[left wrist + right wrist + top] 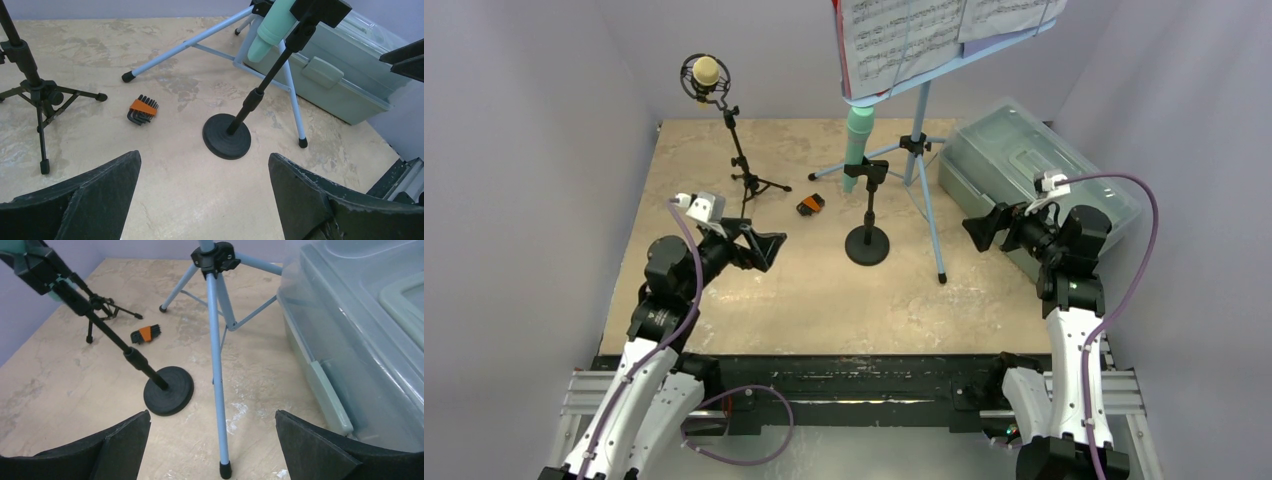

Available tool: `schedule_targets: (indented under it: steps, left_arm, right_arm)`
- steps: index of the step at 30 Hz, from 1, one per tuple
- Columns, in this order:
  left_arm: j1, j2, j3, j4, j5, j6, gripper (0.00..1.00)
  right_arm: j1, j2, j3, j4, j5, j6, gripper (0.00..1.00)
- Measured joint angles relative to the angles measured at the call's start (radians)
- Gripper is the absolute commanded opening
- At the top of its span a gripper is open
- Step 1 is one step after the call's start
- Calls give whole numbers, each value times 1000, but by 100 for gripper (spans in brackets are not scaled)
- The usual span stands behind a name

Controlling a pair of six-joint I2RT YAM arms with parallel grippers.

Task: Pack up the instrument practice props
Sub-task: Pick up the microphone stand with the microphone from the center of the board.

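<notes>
The teal microphone's body [856,150] stands bare above the clip, so my left gripper will go up, outward and to the right in the top view, onto it.
A beige microphone [706,72] sits on a black tripod [744,165] at the back left. A teal microphone [858,140] is clipped on a black round-base pole [867,245] in the middle. The light-blue music rack [944,55] holds white music sheets [904,30] on tripod legs [924,190]. My left gripper [769,248] is open and empty, left of the round base [226,136]. My right gripper [984,228] is open and empty, between the rack's near leg [216,350] and the box. The left wrist view [204,155] and the right wrist view [212,412] show both pairs of fingers wide apart.
A translucent grey-green plastic box [1034,185] with its lid closed stands at the right, also in the left wrist view [345,85] and the right wrist view [360,340]. An orange-and-black hex key set [811,204] lies on the table between the two stands. Lilac walls enclose the table.
</notes>
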Motion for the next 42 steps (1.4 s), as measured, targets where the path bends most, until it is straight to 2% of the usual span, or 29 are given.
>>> schedule_targets:
  steps: [7,13,19,26,32,37,42]
  left_arm:
    - [0,58,0,23,61,-45,100]
    - [-14,80,0,60,127,-90,96]
    - [-159,156,8,167,147,-50,97]
    - [-190,358,14,439,195,-11,96]
    - [-190,519,22,816,226,-7,94]
    - [-190,651,124,990,251,41,93]
    - [-190,764,286,1072,300,76,81]
  right_arm:
    - [1,-1,0,-35,-95,-125,99]
    - [12,-8,-13,-91,-264,-322,99]
    - [32,-9,-16,-212,-401,-525,99]
    - [54,-9,-16,-286,-456,-640,99]
    - [64,-14,-16,-317,-462,-676,99]
    - [67,-16,-16,-321,-473,-687,99]
    - [71,-16,-16,-322,-475,-688,99]
